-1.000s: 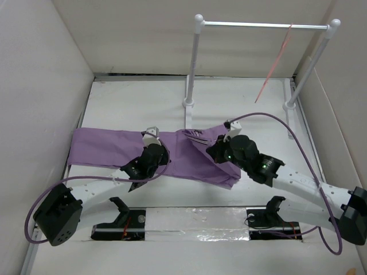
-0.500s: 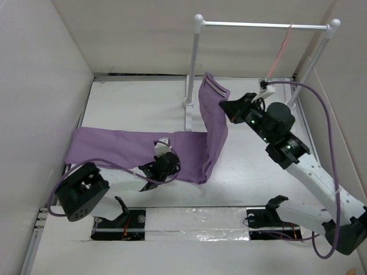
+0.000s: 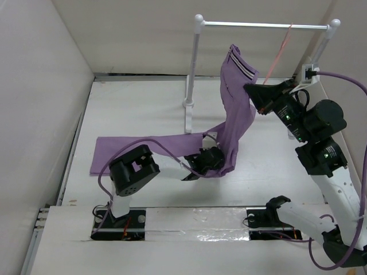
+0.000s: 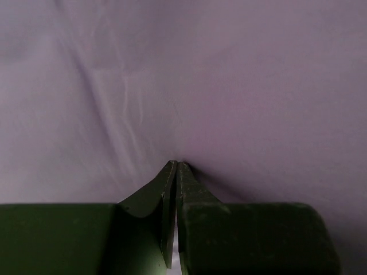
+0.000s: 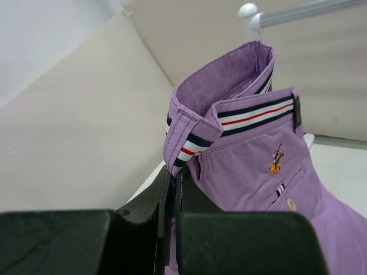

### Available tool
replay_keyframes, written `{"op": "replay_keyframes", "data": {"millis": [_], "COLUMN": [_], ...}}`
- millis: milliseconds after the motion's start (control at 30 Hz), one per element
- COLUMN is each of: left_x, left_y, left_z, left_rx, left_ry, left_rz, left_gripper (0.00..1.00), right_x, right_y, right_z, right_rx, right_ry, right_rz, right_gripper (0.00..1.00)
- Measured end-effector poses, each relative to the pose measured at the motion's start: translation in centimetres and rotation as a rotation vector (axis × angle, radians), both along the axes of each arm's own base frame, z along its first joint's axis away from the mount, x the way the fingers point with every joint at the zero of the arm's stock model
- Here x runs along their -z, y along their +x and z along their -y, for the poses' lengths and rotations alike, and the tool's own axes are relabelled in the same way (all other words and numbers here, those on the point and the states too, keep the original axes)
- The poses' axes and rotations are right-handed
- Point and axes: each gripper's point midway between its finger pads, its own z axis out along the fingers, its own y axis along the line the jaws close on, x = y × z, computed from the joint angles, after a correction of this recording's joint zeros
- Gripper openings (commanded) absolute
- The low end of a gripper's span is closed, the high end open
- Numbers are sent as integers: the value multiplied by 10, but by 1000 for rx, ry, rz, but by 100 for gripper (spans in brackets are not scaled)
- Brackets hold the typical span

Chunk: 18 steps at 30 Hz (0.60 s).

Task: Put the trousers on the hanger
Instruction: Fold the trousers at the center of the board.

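I will next carry the trousers' raised waistband left in the top view with my right gripper, toward their flat legs, and release it, as the trousers [image 3: 235, 109] already trail that way.
The purple trousers [image 3: 235, 109] hang in the air from just below the striped waistband [image 3: 236, 58], the legs trailing down to the table and off to the left [image 3: 132, 150]. My right gripper [image 3: 250, 90] is shut on the trousers just below the waistband, which shows in the middle of the right wrist view [image 5: 229, 120]. My left gripper [image 3: 213, 163] is shut on the cloth low near the table; purple cloth [image 4: 183, 86] fills its view. The thin pink hanger [image 3: 278, 54] hangs from the silver crossbar at the right, just right of the raised waistband.
The white-posted rack [image 3: 195, 63] with its silver crossbar [image 3: 258, 24] stands at the back; its right post [image 3: 318, 54] is close behind my right arm. White walls enclose the table on the left, right and back.
My right gripper lifted the waistband up and to the right, toward the hanger. My left gripper moved right along the cloth, and the legs slid right across the table.
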Motion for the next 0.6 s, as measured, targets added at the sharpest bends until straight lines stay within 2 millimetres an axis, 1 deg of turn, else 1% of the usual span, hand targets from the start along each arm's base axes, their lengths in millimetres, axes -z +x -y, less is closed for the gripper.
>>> {"op": "replay_keyframes", "data": {"millis": [67, 167, 200, 267, 300, 333, 367, 400, 433, 467, 533, 600], "left_x": [-6, -21, -27, -36, -41, -48, -57, -68, -80, -96, -133, -178], "left_y": [-4, -7, -6, -3, -1, 1, 6, 11, 18, 27, 47, 60], "left_z": [22, 44, 48, 47, 43, 36, 26, 11, -9, -31, -84, -141], "left_rx": [47, 102, 110, 113, 108, 100, 85, 62, 29, -13, -119, -241], "left_ry": [-17, -53, -63, -72, -71, -73, -83, -97, -111, -135, -198, -278], "left_rz": [-1, 5, 12, 25, 28, 33, 39, 49, 57, 77, 130, 213], "left_gripper": [0, 0, 5, 14, 21, 23, 26, 27, 27, 27, 27, 27], "right_x": [-6, -14, -15, -13, -10, -7, -4, 0, 4, 9, 18, 28], "right_y": [3, 8, 11, 16, 18, 21, 24, 27, 30, 32, 36, 39], "right_z": [2, 2, 1, -3, -4, -7, -10, -15, -20, -27, -42, -61], "right_rx": [2, 2, -2, -14, -21, -30, -38, -48, -60, -75, -108, -145], "right_ry": [-11, -26, -34, -45, -51, -59, -64, -68, -74, -80, -93, -106], "right_rz": [4, 12, 14, 10, 3, -6, -14, -24, -36, -49, -73, -96], "right_gripper": [0, 0, 0, 0, 0, 0, 0, 0, 0, 0, 0, 0]}}
